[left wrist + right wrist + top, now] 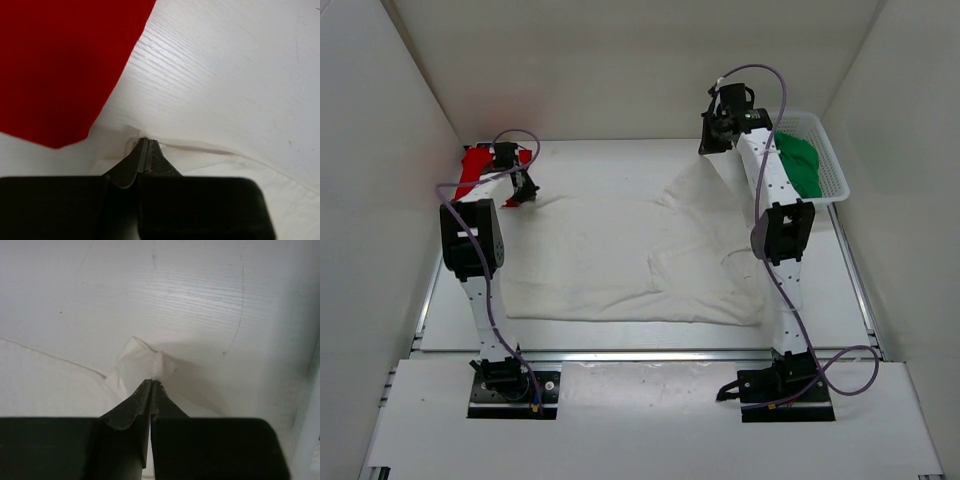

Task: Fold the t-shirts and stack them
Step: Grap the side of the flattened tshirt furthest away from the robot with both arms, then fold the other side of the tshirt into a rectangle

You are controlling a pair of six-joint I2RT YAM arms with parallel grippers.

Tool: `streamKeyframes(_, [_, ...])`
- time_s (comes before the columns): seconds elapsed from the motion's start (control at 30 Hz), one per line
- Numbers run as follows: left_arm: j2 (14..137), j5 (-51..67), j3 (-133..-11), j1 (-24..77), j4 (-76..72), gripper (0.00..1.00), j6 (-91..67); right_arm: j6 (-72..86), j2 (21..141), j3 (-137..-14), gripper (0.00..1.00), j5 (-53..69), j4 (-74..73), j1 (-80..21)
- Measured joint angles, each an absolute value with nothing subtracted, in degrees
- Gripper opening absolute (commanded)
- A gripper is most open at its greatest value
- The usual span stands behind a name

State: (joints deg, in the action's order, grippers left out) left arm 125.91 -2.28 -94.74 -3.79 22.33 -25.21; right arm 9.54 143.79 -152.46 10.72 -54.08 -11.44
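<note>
The t-shirt lies spread, so the left gripper needs to move back toward its base next and let go of the white t-shirt's corner on the flat t-shirt, short of the t-shirt's near edge [543,267].
The white t-shirt [620,260] lies spread over the middle of the table. My left gripper [525,192] is shut on its far left corner [165,155], low at the table, beside the red t-shirt [480,168], which fills the upper left of the left wrist view [60,65]. My right gripper [717,145] is shut on the white shirt's far right corner [145,362] and holds it lifted, so the cloth rises in a tent. The green t-shirt [800,165] lies in the basket.
A white mesh basket [835,160] stands at the back right, holding the green shirt. White walls close in the table on the left, back and right. The arm bases sit on a board at the near edge.
</note>
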Motion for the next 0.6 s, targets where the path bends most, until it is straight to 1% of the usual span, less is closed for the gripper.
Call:
streamKeyframes(0.13, [121.0, -1.6, -90.1, -3.6, 20.6, 0.00, -25.8, 8.4, 139.2, -149.2, 0.00, 8.7, -56.2, -13.2])
streamKeyframes(0.37, [111.9, 0.7, -83.1, -3.6, 17.2, 0.00, -27.2, 8.4, 132.1, -139.3, 0.00, 6.1, -58.3, -16.9])
streamKeyframes(0.43, [110.1, 1.4, -81.6, -3.9, 15.9, 0.00, -27.8, 8.4, 128.6, -132.9, 0.01, 4.4, -57.3, -18.0])
streamKeyframes(0.6, [107.2, 3.1, -77.3, -4.8, 14.0, 0.00, -29.2, 9.7, 109.4, -100.0, 0.00, 4.5, -46.6, -18.4])
